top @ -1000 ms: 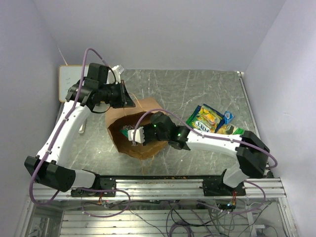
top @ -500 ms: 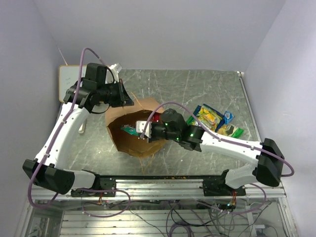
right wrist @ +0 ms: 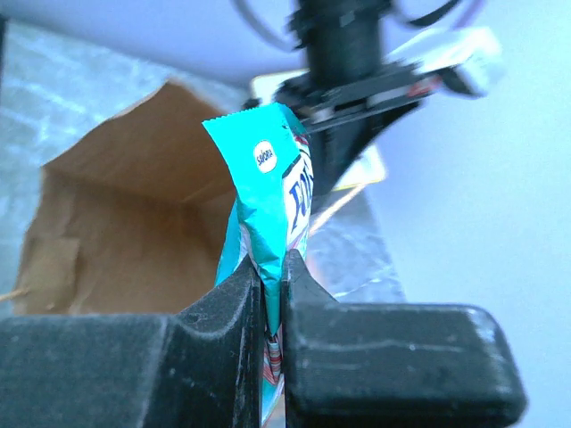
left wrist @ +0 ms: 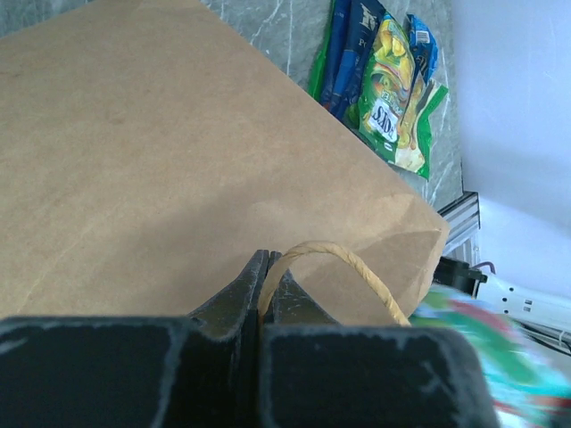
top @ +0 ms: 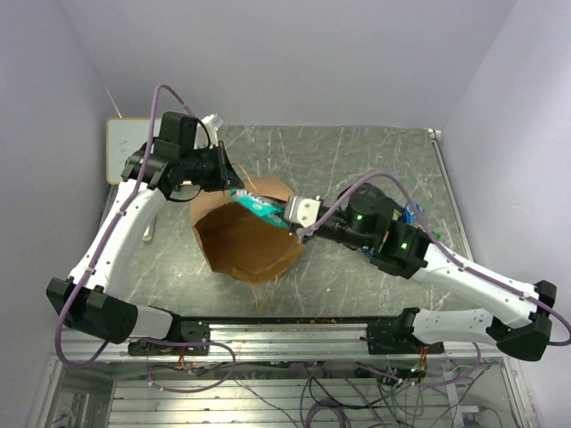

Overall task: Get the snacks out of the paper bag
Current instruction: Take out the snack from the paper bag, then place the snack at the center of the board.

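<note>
My right gripper swings to the right in the top view next and comes down to release, since the other packets already lie together beyond the bag (top: 241, 245).
The brown paper bag (top: 241, 245) stands open at the table's middle left, and its side fills the left wrist view (left wrist: 178, 152). My left gripper (top: 228, 182) is shut on the bag's twisted paper handle (left wrist: 335, 259) at the far rim. My right gripper (top: 287, 214) is shut on a teal snack packet (top: 259, 205) and holds it above the bag's far right rim. The packet stands up between the jaws in the right wrist view (right wrist: 268, 205). Green, yellow and blue packets (left wrist: 388, 80) lie on the table to the right of the bag, mostly hidden behind my right arm in the top view.
A small white whiteboard (top: 120, 147) leans at the back left edge. A white stick (top: 147, 230) lies on the table under the left arm. The metal rail (top: 294, 334) runs along the near edge.
My right gripper has risen out of the bag with the teal packet and moved back to the right. The right arm has swung outward. The left gripper still holds the handle.
</note>
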